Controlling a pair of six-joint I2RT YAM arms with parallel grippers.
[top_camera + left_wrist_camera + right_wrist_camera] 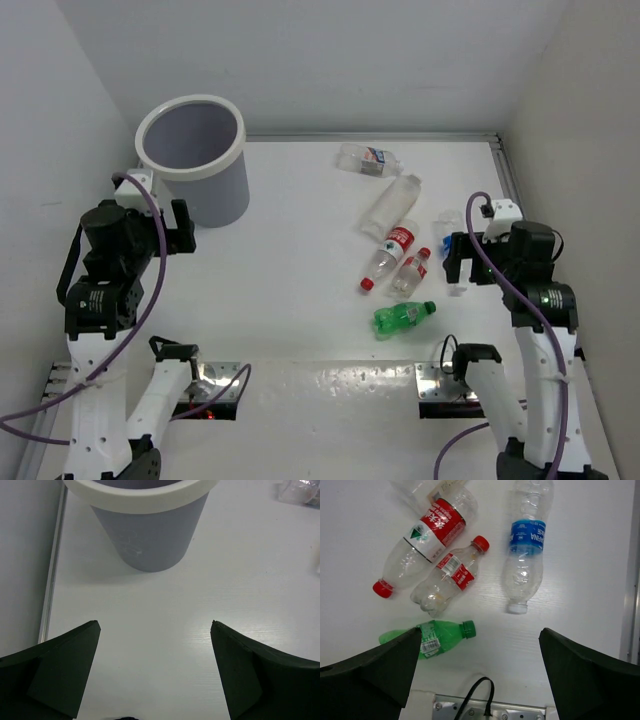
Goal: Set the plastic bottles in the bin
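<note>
My right gripper lowers outward next onto the bottle's blue label [447, 243] [527, 536], below and outward of it, as its open fingers face the bottle's long sides.
Several plastic bottles lie on the right half of the white table. A green bottle [403, 316] [442, 636] is nearest. Beyond it lie a small red-labelled bottle [412, 268] [450, 572] and a larger red-labelled one [388, 255] [427, 535]. A blue-labelled, white-capped bottle [526, 545] lies beside them. Farther back are two clear bottles [392, 205] [362, 158]. The bin [215, 195] [150, 535] stands upright at the back left. My left gripper [185, 228] [155, 625] hangs open just in front of it. My right gripper [455, 258] [480, 630] is open above the table right of the green bottle, holding nothing.
White walls close in the table on the left, back and right. A raised rail [505, 165] runs along the right edge. Metal base plates [445, 382] and a black cable [477, 697] sit at the near edge. One clear bottle [300, 490] shows right of the bin.
</note>
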